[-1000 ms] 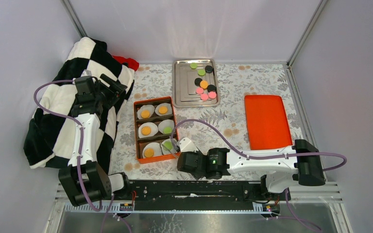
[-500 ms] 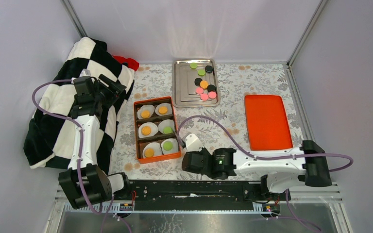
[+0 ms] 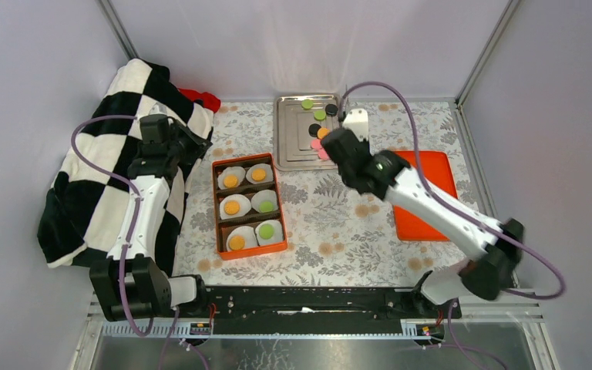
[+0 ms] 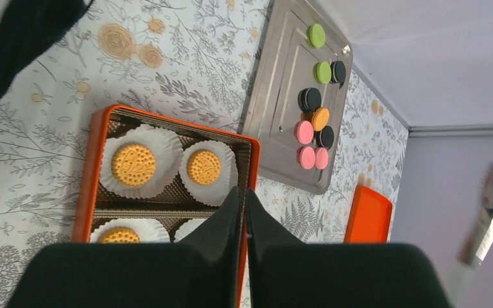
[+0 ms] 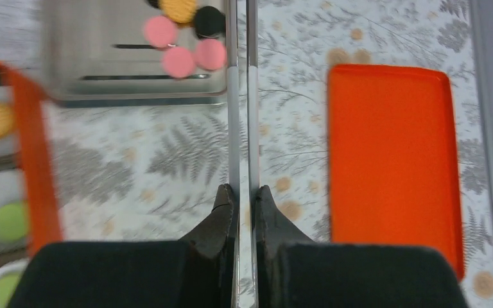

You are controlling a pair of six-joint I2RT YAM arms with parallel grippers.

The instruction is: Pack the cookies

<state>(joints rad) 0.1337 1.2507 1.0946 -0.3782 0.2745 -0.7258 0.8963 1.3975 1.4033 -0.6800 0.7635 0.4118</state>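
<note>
Bare table beside the tray is below my right gripper and to its right in the top view: I will shift that way, lower the tongs (image 5: 232, 96) and release them.
Several loose cookies (image 3: 323, 132), green, black, orange and pink, lie on a steel tray (image 3: 291, 146) at the back; the same cookies (image 4: 314, 122) show in the left wrist view. An orange box (image 3: 216, 208) holds white liners with orange cookies (image 3: 231, 206) and green cookies (image 3: 266, 229). My right gripper (image 3: 346, 135) hovers over the tray's right edge, shut on metal tongs (image 5: 232, 96) that point past the pink cookies (image 5: 178, 61). My left gripper (image 4: 244, 190) is shut on nothing, above the box's far end.
A black-and-white checked blanket (image 3: 100, 177) is heaped at the left under the left arm, with something red (image 3: 200, 98) behind it. A flat orange lid (image 3: 424, 193) lies at the right. Grey walls enclose the floral table.
The right arm swung from the box's near end up to the tray, carrying the tongs. The left gripper closed and shifted slightly right.
</note>
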